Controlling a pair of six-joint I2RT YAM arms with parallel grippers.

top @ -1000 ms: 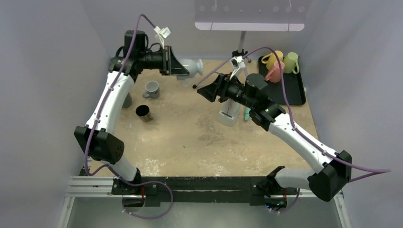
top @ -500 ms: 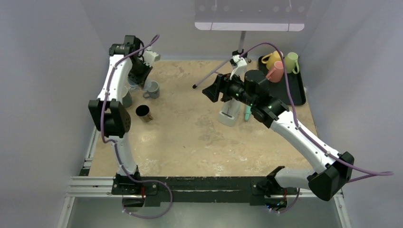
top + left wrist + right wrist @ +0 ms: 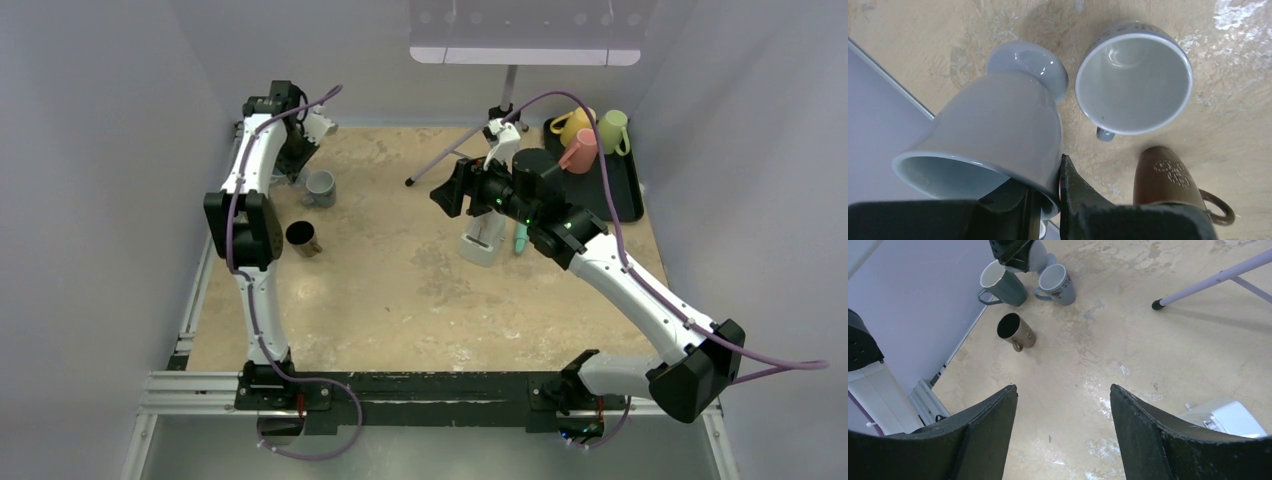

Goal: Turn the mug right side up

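The bare tabletop beside the grey mug is below the left gripper, so the gripper needs to move down next and let go of the footed mug there.
A pale grey footed mug hangs in my left gripper, which is shut on its rim wall, one finger inside and one outside. The foot points down at the table and the mouth faces up, a little tilted. I cannot tell whether the foot touches the table. In the top view the left gripper is at the back left corner and hides the mug. The mug also shows in the right wrist view. My right gripper is open and empty, held high over mid-table.
A grey mug with a white inside stands upright right beside the held mug. A brown mug and a dark grey mug stand nearby. A black tray with three coloured mugs is back right. A white device stands mid-table.
My left arm swung the pale mug from high at the back centre down to the back left corner, beside the grey mug. The right arm barely moved.
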